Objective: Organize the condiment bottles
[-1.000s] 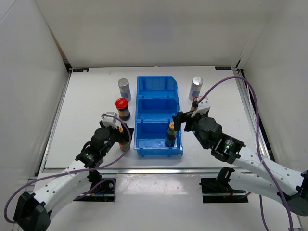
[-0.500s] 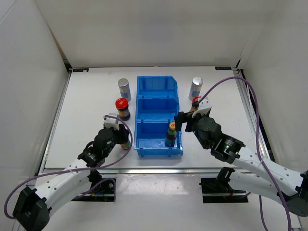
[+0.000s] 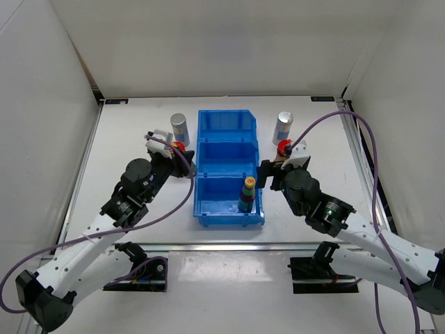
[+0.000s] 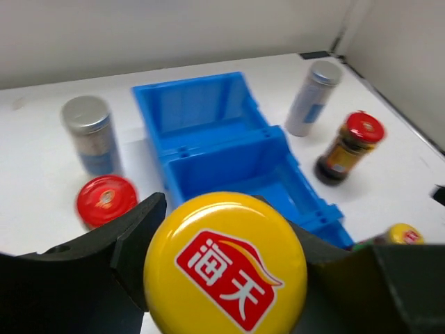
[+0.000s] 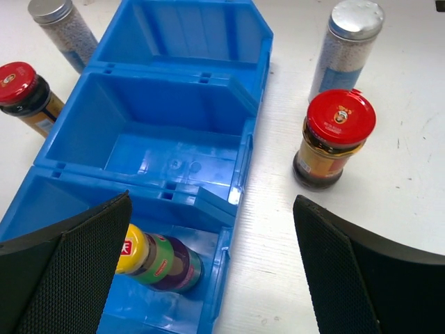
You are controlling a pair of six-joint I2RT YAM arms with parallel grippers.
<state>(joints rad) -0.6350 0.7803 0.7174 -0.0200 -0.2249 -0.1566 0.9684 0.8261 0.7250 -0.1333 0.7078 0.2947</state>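
Note:
I need to move my left gripper back over that free space (image 3: 219,197) beside the matching yellow-capped bottle in the near section of the bin next, then lower it and open it.
My left gripper (image 4: 226,268) is shut on a slim yellow-capped bottle (image 4: 226,261), whose cap fills the left wrist view. From above, the left gripper (image 3: 179,156) hangs off the table just left of the blue bin (image 3: 226,118), over a red-capped dark bottle (image 3: 178,145). A silver-capped bottle (image 3: 179,126) stands behind it. A second yellow-capped bottle (image 3: 247,194) stands in the bin's near compartment. My right gripper (image 3: 268,174) is open over the bin's right rim, its fingers (image 5: 69,271) above and to the right of that bottle (image 5: 156,259). Right of the bin stand another red-capped bottle (image 5: 334,139) and another silver-capped one (image 5: 348,45).
The bin's middle compartment (image 5: 167,139) and far compartment (image 5: 188,28) hold nothing. White walls close in the table on three sides. A purple cable loops from each arm, the right one (image 3: 327,118) passing near the far-right bottles.
The left gripper closed on the yellow-capped bottle beside the bin's near end, lifted it and carried it toward the far side. The right gripper stayed open and barely shifted.

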